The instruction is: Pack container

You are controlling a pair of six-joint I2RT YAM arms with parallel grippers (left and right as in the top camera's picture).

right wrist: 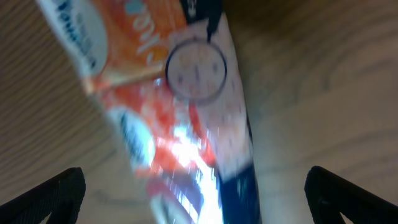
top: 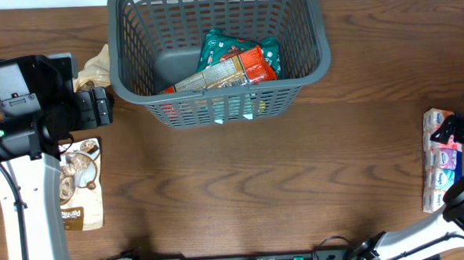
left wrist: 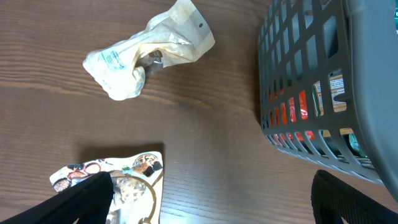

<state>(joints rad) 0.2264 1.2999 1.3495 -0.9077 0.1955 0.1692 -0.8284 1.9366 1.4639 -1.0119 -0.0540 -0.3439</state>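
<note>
My right gripper's open fingers are still above the strip of packets, spread wider than its width. My right gripper will next lower over the far half of the strip to close across it.
The dark grey lattice container stands at the back middle of the table, holding a teal packet and an orange-red packet. Its slotted wall shows in the left wrist view. My left gripper is open and empty, just left of the container, above bare wood between a crumpled cream packet and a brown-and-white snack packet. My right gripper is open at the far right, directly over a long white strip of packets, which fills the blurred right wrist view.
The crumpled cream packet lies by the container's left wall. The brown-and-white packet lies flat near the left edge, beside the left arm. The strip of packets lies close to the table's right edge.
</note>
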